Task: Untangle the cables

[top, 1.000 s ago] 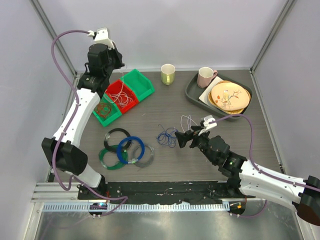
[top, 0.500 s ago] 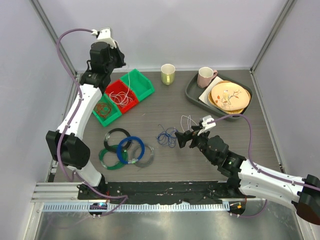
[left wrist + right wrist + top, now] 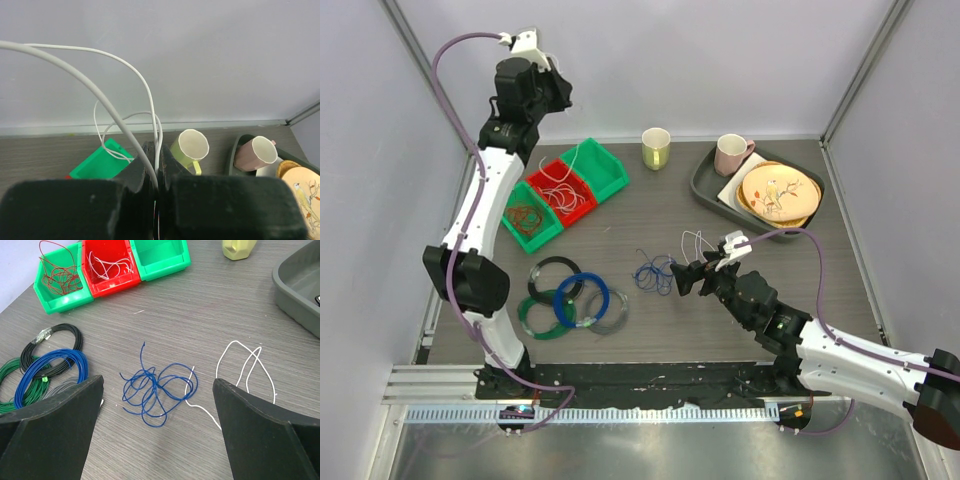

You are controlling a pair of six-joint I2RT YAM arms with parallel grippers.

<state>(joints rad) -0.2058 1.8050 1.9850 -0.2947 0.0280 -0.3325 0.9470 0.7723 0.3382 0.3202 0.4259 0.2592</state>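
I will tilt my left gripper downward and lower it over the red bin (image 3: 560,186) to release the thin white cable, since parts of the cable already trail into that bin.
My left gripper (image 3: 556,96) is raised high over the bins at the back left and is shut on a thin white cable (image 3: 146,85). The cable's strands run between the closed jaws and trail down to the red bin (image 3: 560,186). My right gripper (image 3: 685,278) is open and empty, and hovers just above a loose blue cable tangle (image 3: 155,387). A second white cable (image 3: 246,364) lies on the table to the right of the tangle, with one end crossing its edge. Both show in the top view, the blue tangle (image 3: 654,272) and the white cable (image 3: 693,240).
Three bins stand at the back left: a green one with red wire (image 3: 59,275), the red one (image 3: 107,265) with white wire, and an empty green one (image 3: 160,255). Coiled cables (image 3: 565,297) lie front left. A yellow-green cup (image 3: 656,147) and a tray (image 3: 705,185) with a pink mug and plates stand at the back.
My left gripper has risen and moved toward the back wall with the white cable in it, drawing it up from the red bin. The right arm has not moved.
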